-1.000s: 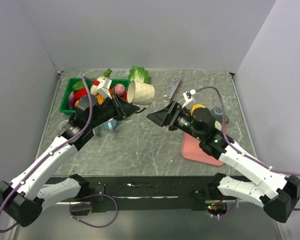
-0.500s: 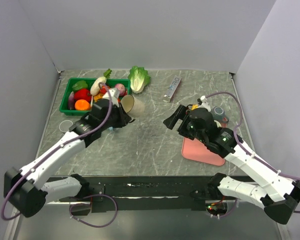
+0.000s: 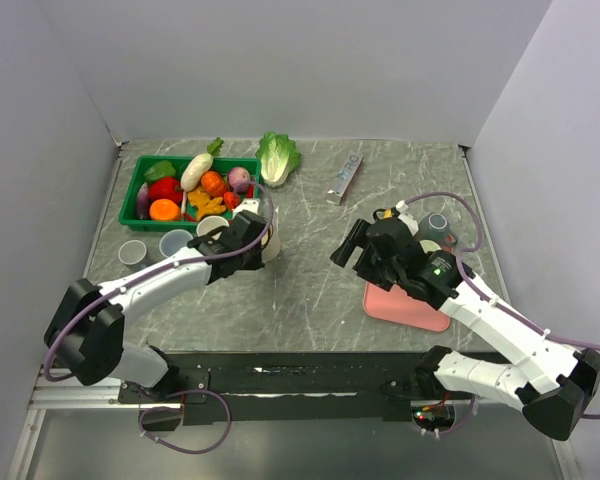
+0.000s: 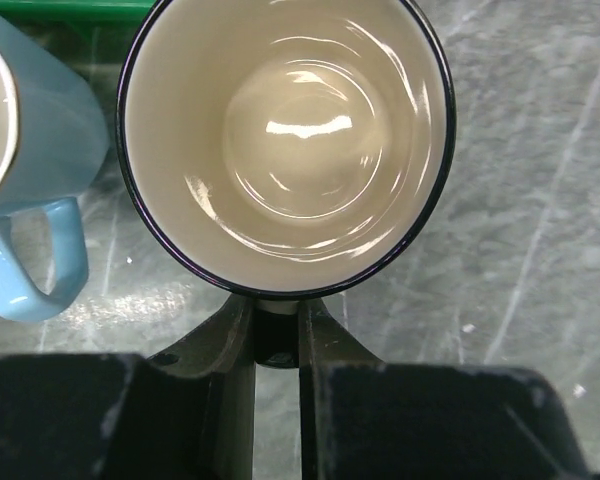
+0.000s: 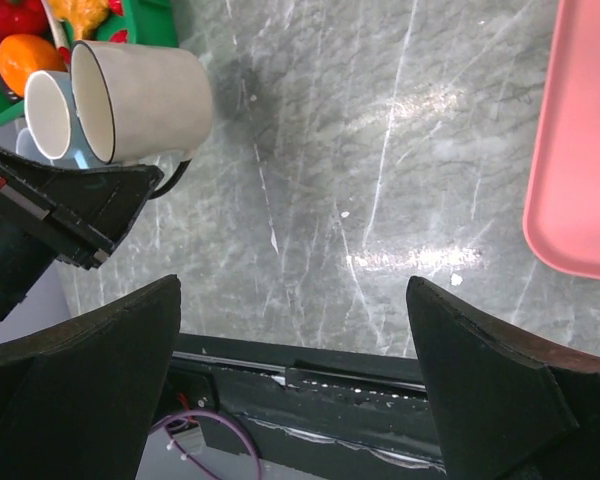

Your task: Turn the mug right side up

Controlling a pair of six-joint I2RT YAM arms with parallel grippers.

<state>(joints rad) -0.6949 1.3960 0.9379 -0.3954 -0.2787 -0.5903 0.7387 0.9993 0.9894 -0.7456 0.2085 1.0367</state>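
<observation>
My left gripper next brings the cream mug, already with its opening up, down onto the bare tabletop beside the blue mug and releases it.
The cream mug (image 3: 267, 240) with a dark rim is mouth up left of the table's middle, close beside a blue mug (image 3: 212, 227). In the left wrist view I look straight down into the cream mug (image 4: 285, 140). My left gripper (image 4: 275, 335) is shut on its handle, which shows only as a dark stub between the fingers. I cannot tell whether the base touches the table. The right wrist view shows the cream mug (image 5: 150, 100) at top left. My right gripper (image 3: 352, 245) hangs open and empty to the mug's right, well apart from it.
A green bin (image 3: 138, 190) of toy food stands at the back left, a lettuce (image 3: 277, 155) beside it. Two small clear cups (image 3: 132, 250) sit left of the blue mug. A pink board (image 3: 405, 302) and a grey cup (image 3: 437, 222) lie on the right.
The left arm swung the cream mug from lying sideways in the air down to mouth up beside the blue mug. The right gripper drew back to the right and opened wider.
</observation>
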